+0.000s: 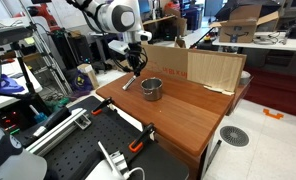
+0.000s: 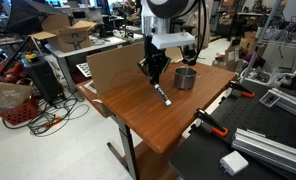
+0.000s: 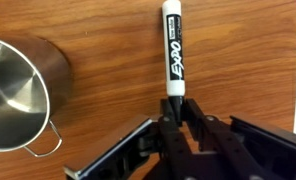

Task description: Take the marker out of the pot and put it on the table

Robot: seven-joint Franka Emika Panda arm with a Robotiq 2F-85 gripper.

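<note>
I should lower the marker to the table beside the silver pot and then open my gripper.
The marker (image 3: pixel 172 55), white with a black cap, is out of the pot and reaches from my fingertips across the reddish-brown table (image 3: pixel 248 60). In both exterior views it slants down from the gripper to the tabletop (image 2: pixel 164 96) (image 1: pixel 129 83). My gripper (image 3: pixel 174 108) is shut on the marker's dark end, low over the table (image 2: pixel 154 78) (image 1: pixel 135 70). The shiny silver pot (image 3: pixel 18 90) stands upright and empty beside the marker (image 2: pixel 186 77) (image 1: pixel 151 89), a short gap away.
Tan cardboard panels (image 1: pixel 198 65) (image 2: pixel 113 68) stand along the table's far edge. Orange-handled clamps (image 1: pixel 140 140) (image 2: pixel 210 122) grip the table's near edge by the black perforated board (image 2: pixel 258 150). Bare wood (image 2: pixel 158 125) lies around the marker.
</note>
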